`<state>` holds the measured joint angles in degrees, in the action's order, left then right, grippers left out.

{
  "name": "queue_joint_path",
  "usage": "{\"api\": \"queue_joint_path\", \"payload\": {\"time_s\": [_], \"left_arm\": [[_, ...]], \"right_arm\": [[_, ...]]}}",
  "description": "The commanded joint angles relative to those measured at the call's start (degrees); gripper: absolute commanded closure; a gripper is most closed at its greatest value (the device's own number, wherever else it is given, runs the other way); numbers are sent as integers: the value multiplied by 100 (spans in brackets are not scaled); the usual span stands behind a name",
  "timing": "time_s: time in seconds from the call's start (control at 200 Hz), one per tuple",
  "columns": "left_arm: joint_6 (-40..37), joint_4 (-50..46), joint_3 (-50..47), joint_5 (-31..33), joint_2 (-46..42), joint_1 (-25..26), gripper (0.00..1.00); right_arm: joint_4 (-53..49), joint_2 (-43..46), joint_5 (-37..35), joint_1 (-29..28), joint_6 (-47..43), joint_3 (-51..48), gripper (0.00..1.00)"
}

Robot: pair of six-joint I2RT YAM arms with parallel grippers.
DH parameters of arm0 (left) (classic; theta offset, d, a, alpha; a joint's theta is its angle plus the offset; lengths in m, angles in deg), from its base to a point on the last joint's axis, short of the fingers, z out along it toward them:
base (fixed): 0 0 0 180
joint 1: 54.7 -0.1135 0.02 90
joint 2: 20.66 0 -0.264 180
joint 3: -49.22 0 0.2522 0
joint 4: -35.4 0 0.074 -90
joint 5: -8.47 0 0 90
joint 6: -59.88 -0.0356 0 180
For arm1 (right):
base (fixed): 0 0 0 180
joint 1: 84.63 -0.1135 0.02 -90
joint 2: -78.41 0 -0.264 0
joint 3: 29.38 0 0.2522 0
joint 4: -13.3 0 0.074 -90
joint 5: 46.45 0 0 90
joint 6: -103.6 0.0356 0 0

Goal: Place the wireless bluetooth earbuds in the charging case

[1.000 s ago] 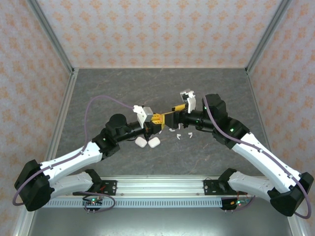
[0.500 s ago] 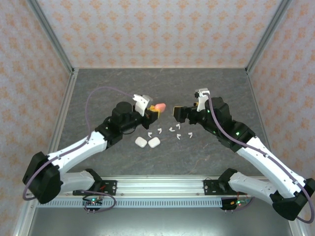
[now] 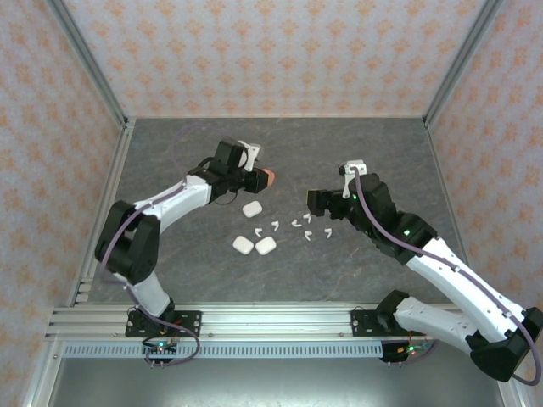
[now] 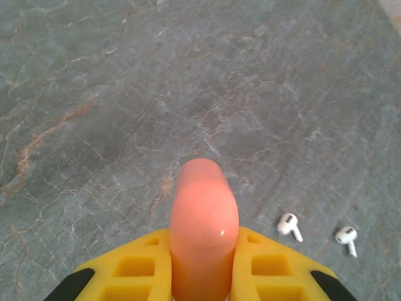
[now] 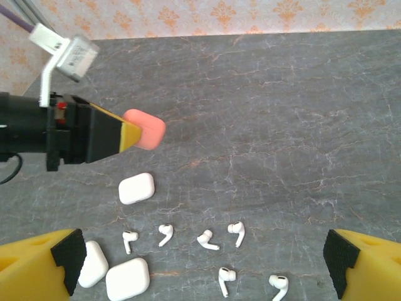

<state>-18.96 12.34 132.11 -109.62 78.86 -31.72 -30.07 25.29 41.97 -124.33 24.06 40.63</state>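
Note:
My left gripper moves down onto the clear patch of tabletop beyond the white cases next and releases the coral-pink charging case (image 3: pixel 269 177) there, since that patch lies bare.
My left gripper (image 3: pixel 260 179) is shut on a coral-pink charging case (image 3: pixel 269 177), held above the table at the back left of the group. The case (image 4: pixel 203 216) stands up between the yellow fingers in the left wrist view. Several white wireless bluetooth earbuds (image 3: pixel 275 225) lie loose on the grey table; in the right wrist view they (image 5: pixel 208 239) lie in two rows. My right gripper (image 3: pixel 314 202) hovers just right of them, open and holding nothing (image 5: pixel 203 273). Two earbuds (image 4: pixel 288 224) lie to the right of the held case.
Three white closed cases rest on the table: one (image 3: pixel 252 208) below the held case, two (image 3: pixel 243 245) (image 3: pixel 265 246) side by side nearer the front. Patterned walls and metal rails (image 3: pixel 106 203) enclose the grey stone-look table.
A second ago both grippers met at the coral case. The right gripper let go, opened wide and drew back right; the left arm carried the case back and left.

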Motion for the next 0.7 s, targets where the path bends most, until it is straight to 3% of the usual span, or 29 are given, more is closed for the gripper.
{"api": "queue_joint_path", "payload": {"time_s": [0.0,0.17,0.37,0.596,0.696], "left_arm": [[183,-462,455,-396,516,-243,100],[138,-858,1115,-549,1447,-367,100],[239,-766,1310,-662,1818,-426,100],[220,-823,1376,-574,2005,-453,68],[220,-823,1391,-550,2036,-470,63]], "right_arm": [[-107,83,-158,6,0,-114,1],[-126,65,-166,6,-30,-149,1],[-177,56,-156,6,-54,-183,1],[-177,32,-97,6,-140,-152,1],[-220,4,-88,2,-193,-128,1]]}}
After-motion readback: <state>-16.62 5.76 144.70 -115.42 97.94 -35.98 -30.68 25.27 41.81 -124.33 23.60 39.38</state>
